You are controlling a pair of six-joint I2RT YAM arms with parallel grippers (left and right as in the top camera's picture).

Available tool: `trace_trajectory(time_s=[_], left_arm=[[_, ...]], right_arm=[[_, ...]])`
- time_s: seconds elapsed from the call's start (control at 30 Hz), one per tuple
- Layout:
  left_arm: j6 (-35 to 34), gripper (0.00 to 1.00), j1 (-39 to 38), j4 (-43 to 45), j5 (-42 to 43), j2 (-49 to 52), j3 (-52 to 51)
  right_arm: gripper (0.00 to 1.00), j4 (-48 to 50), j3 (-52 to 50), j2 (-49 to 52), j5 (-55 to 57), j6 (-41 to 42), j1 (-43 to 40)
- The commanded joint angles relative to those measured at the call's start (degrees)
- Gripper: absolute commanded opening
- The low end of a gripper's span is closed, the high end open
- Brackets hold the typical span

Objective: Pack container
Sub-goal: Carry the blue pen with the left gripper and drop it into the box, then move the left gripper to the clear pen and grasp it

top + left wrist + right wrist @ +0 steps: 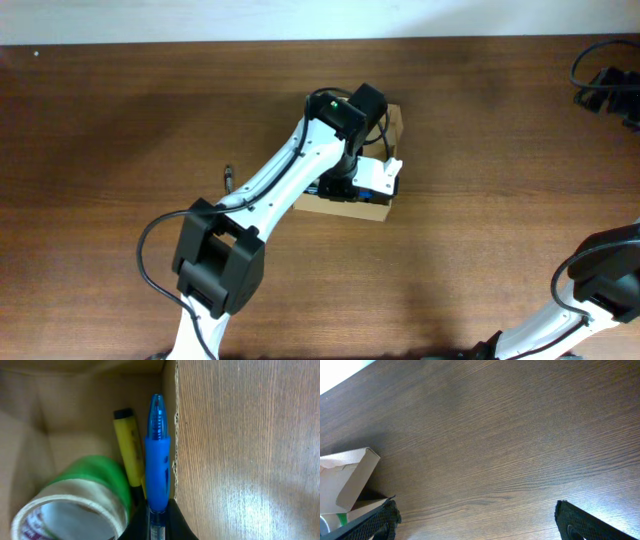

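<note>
My left gripper should next lower toward the gap along the box's near side (143, 429) and release the blue pen (157, 460), as it already lines up beside the yellow highlighter.
The container (396, 124) is a tan cardboard box at mid-table, mostly covered by my left arm. In the left wrist view its inside (75, 405) holds a green tape roll (87, 487) and a yellow highlighter (128, 445). My left gripper (157, 529) is shut on a blue pen (157, 460), which is held up above the box near its right wall. My right gripper (477, 520) is open and empty over bare table. The box's open flap (351, 476) shows at the left edge of the right wrist view.
My right gripper, with its black cable (605, 85), is at the table's back right corner. A small dark object (229, 176) lies left of the box. My right arm's base (600, 275) is at the front right.
</note>
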Motion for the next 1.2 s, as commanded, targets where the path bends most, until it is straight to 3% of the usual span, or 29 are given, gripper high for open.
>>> trace_trajectory(time_s=[0.0, 0.27, 0.4, 0.53, 0.77, 0.9, 1.1, 1.17], left_arm=[[1.14, 0.01, -0.44, 0.33, 1.46, 1.99, -1.07], [1.16, 0.02, -0.66, 1.2, 0.94, 2.93, -1.07], [0.02, 0.28, -0.66, 0.57, -1.27, 2.91, -0.87], [-8.48, 0.33, -0.81, 0.61, -10.97, 1.27, 1.75], [-18.05, 0.5, 0.28, 3.21, -16.59, -11.39, 3.65], [-25.46, 0.53, 5.2, 6.25, -17.31, -19.96, 3.58], [-51.32, 0.53, 23.1, 2.16, -16.59, -22.84, 2.36], [-56.92, 0.53, 27.87, 0.28, -15.3, -22.08, 0.13]], right_arm=[[0.99, 0.0, 0.0, -0.11, -0.52, 0.44, 0.2], [0.99, 0.0, 0.0, -0.11, -0.52, 0.44, 0.2], [0.99, 0.02, 0.0, -0.11, -0.52, 0.44, 0.2], [0.99, 0.0, 0.0, -0.11, -0.52, 0.44, 0.2], [0.99, 0.0, 0.0, -0.11, -0.52, 0.44, 0.17], [0.99, 0.02, 0.0, -0.11, -0.52, 0.44, 0.2], [0.99, 0.0, 0.0, -0.11, -0.52, 0.44, 0.2], [0.99, 0.0, 0.0, -0.11, -0.52, 0.44, 0.2]])
